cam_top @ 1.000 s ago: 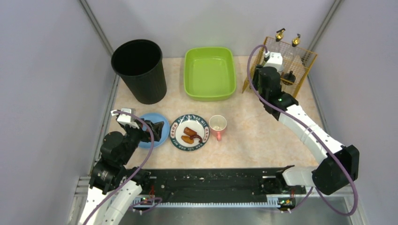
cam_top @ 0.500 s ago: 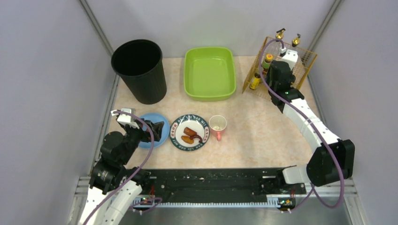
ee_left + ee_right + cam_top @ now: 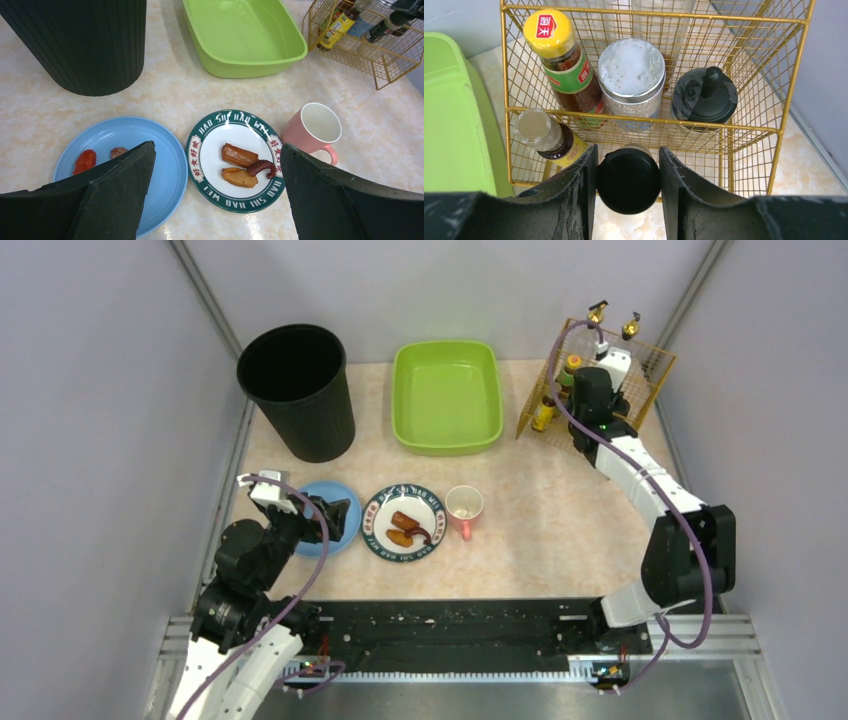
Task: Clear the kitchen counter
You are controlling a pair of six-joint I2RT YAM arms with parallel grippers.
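The black-lidded bottle should next be lowered by the robot's right gripper into the rack's front row toward the small brown bottle, since the wire bottom of the rack beside that brown bottle is empty.
The beige kitchen counter (image 3: pixel 560 530) carries a blue plate (image 3: pixel 165 170) with two small food bits, a green-rimmed plate (image 3: pixel 200 150) with sausage and octopus pieces (image 3: pixel 240 156), and a pink mug (image 3: pixel 312 130). My left gripper (image 3: pixel 217 147) is open and empty, hovering over the blue plate (image 3: pixel 335 515). My right gripper (image 3: pixel 628 167) is shut on a black-lidded bottle (image 3: pixel 628 181) at the front edge of the gold wire rack (image 3: pixel 774 130). The right gripper also shows in the top view (image 3: pixel 590 390).
A black ribbed bin (image 3: pixel 298 390) stands back left and a lime-green tub (image 3: pixel 447 395) back centre. The rack (image 3: pixel 650 375) holds a yellow-capped sauce bottle (image 3: pixel 566 65), a salt jar (image 3: pixel 631 75), a black-topped dispenser (image 3: pixel 705 95) and a small brown bottle (image 3: pixel 546 137).
My right arm has swung right from the rack's left front to face the rack, carrying the black-lidded bottle. The left arm has not moved.
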